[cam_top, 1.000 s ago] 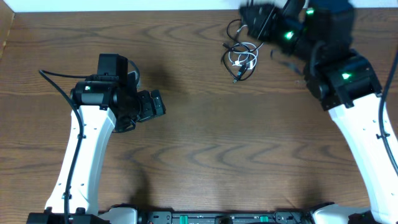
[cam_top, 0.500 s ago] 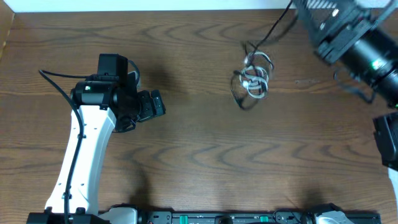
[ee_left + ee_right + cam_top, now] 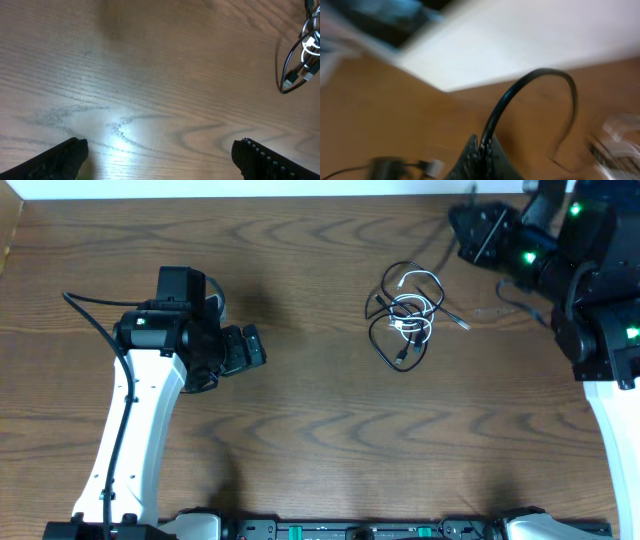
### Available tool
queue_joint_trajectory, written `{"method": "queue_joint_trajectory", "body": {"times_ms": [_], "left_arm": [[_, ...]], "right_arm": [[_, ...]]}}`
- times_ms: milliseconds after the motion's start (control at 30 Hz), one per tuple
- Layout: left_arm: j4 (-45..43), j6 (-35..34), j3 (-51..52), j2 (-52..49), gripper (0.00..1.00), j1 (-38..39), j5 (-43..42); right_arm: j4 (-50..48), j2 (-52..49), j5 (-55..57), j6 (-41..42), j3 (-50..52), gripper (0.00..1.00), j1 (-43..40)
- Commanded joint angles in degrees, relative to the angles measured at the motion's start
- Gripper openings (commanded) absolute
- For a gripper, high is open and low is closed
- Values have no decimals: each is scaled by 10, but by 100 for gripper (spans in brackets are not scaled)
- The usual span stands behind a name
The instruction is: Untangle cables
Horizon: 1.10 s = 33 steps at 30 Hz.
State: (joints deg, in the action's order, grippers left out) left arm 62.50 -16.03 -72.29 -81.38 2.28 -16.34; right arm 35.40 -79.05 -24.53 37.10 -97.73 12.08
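The black cable should be let go so that its held end falls on the near tabletop, while its other part still lies in the tangle. That spot lies below and back from my right gripper, so my right gripper will move back and down next.
The cables [image 3: 404,314] lie as one loose black-and-white tangle on the table's far middle. The tangle also shows at the right edge of the left wrist view [image 3: 300,65]. A small plug end [image 3: 461,324] lies just right of it. My right gripper [image 3: 475,232] is up and to the right of the tangle. In the blurred right wrist view its jaws [image 3: 482,155] are shut on a black cable [image 3: 530,82] that arcs up and over to the right. My left gripper [image 3: 252,348] is open and empty [image 3: 159,160], well left of the tangle.
The wooden table [image 3: 320,440] ends at a white wall along the far edge [image 3: 250,188]. The left arm's own thick black cable [image 3: 95,330] loops beside it. A small plug [image 3: 432,167] shows blurred at the bottom left of the right wrist view.
My right arm swung right, holding a black cable. The tangle was dragged right and toward the near side and has loosened. The left arm has not moved.
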Motion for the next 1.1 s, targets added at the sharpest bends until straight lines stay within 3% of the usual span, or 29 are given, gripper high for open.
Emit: {"method": "queue_joint_trajectory", "body": {"times_ms": [0, 100, 167, 233, 333, 433, 500, 667, 867, 967, 1067], "left_arm": [[0, 10, -2, -3, 98, -2, 6], [0, 10, -2, -3, 98, -2, 6], [0, 10, -2, -3, 98, -2, 6], [0, 10, -2, -3, 98, -2, 6], [0, 10, -2, -3, 98, -2, 6], [0, 10, -2, -3, 98, -2, 6], [0, 10, -2, -3, 98, -2, 6], [0, 10, -2, -3, 98, -2, 6], [0, 10, -2, -3, 98, -2, 6], [0, 10, -2, -3, 98, -2, 6], [0, 10, -2, -3, 98, -2, 6]], "right_arm": [[-168, 15, -258, 10, -7, 1, -1], [-268, 18, -336, 39, -7, 1, -1], [-251, 20, -341, 34, -7, 1, -1], [-193, 19, -329, -3, -7, 1, -1], [-23, 14, -221, -73, -7, 1, 0], [135, -3, -71, -74, -7, 1, 0], [191, -16, -30, -74, -7, 1, 0], [269, -44, -8, -113, -7, 1, 0], [339, -67, 26, -231, -7, 1, 0], [374, -75, 79, -230, -7, 15, 0], [399, -81, 131, -230, -7, 49, 0]]}}
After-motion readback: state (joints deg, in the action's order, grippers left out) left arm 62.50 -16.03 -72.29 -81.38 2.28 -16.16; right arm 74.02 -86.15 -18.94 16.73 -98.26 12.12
